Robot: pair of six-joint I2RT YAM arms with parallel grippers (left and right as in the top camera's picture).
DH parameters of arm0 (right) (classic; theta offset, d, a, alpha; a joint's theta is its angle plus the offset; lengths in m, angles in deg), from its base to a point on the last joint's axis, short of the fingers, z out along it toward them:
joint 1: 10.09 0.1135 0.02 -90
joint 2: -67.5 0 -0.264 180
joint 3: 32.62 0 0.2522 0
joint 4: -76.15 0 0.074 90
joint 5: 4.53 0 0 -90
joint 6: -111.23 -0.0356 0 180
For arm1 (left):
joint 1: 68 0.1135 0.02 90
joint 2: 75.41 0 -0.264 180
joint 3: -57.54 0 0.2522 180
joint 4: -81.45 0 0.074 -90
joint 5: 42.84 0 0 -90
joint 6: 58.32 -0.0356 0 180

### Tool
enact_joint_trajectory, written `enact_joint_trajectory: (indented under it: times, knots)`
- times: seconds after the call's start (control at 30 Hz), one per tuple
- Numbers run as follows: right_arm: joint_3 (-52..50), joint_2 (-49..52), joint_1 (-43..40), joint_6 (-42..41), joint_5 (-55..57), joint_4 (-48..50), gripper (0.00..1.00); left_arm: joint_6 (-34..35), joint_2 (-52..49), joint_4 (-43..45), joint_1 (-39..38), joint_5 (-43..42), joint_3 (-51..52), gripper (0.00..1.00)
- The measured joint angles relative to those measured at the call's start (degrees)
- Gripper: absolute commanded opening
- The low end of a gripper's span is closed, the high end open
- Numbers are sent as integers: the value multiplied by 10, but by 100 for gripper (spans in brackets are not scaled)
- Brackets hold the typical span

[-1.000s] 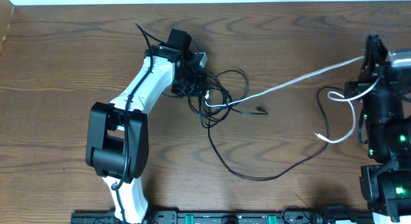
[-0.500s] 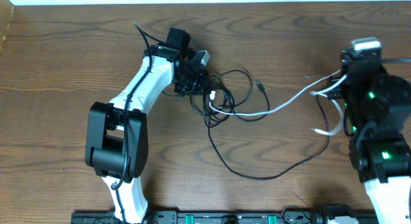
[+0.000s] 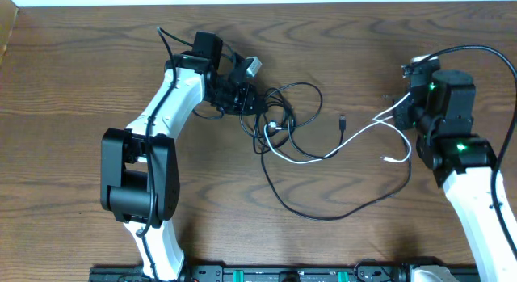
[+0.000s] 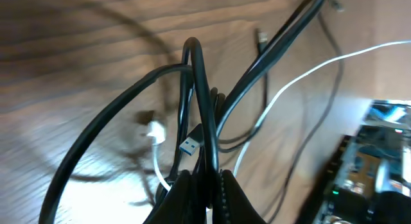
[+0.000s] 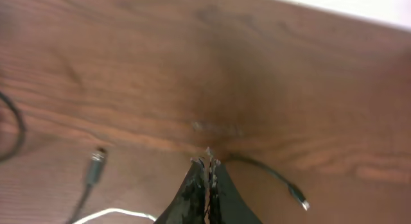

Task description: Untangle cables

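My right gripper draws away next, then opens and swings toward the loose black plug (image 3: 342, 124) (image 5: 96, 166), since the white cable sags from the knot.
A knot of black cables (image 3: 279, 112) lies left of the table's centre. My left gripper (image 3: 249, 99) is shut on its black strands (image 4: 196, 89), which run up from between the fingers (image 4: 207, 180). A blue-tipped plug (image 4: 189, 146) and a white plug (image 4: 154, 129) hang beside them. The white cable (image 3: 323, 155) leaves the knot, sags across the table and rises to my right gripper (image 3: 406, 112), which is shut on it. In the right wrist view the fingers (image 5: 207, 165) are pressed together, with the white cable (image 5: 115, 214) passing low on the left.
One long black cable (image 3: 323, 220) loops toward the front of the table and back up to the right. A loose black plug (image 3: 342, 119) lies between the arms. The white cable's free end (image 3: 386, 159) rests near the right arm.
The right arm swung left and toward the centre, and the taut white cable went slack into a sagging loop. The left gripper shifted slightly left with the knot.
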Motion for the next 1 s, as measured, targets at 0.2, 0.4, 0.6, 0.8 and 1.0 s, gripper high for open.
enact_joint_trajectory:
  times: [0.2,0.4,0.6,0.8,1.0]
  knots:
    - [0,13,-48,-21,48,-36,1,20,0,0,0,92,0,27]
    - [0,13,-103,-48,13,-40,2,71,0,2,0,187,0,43]
    - [0,20,-94,1,-195,-25,99,78,0,2,-1,206,0,44]
    - [0,64,-78,21,-290,-14,99,79,0,2,-1,210,0,44]
    - [0,120,-60,9,-339,10,99,79,0,2,-1,214,0,44]
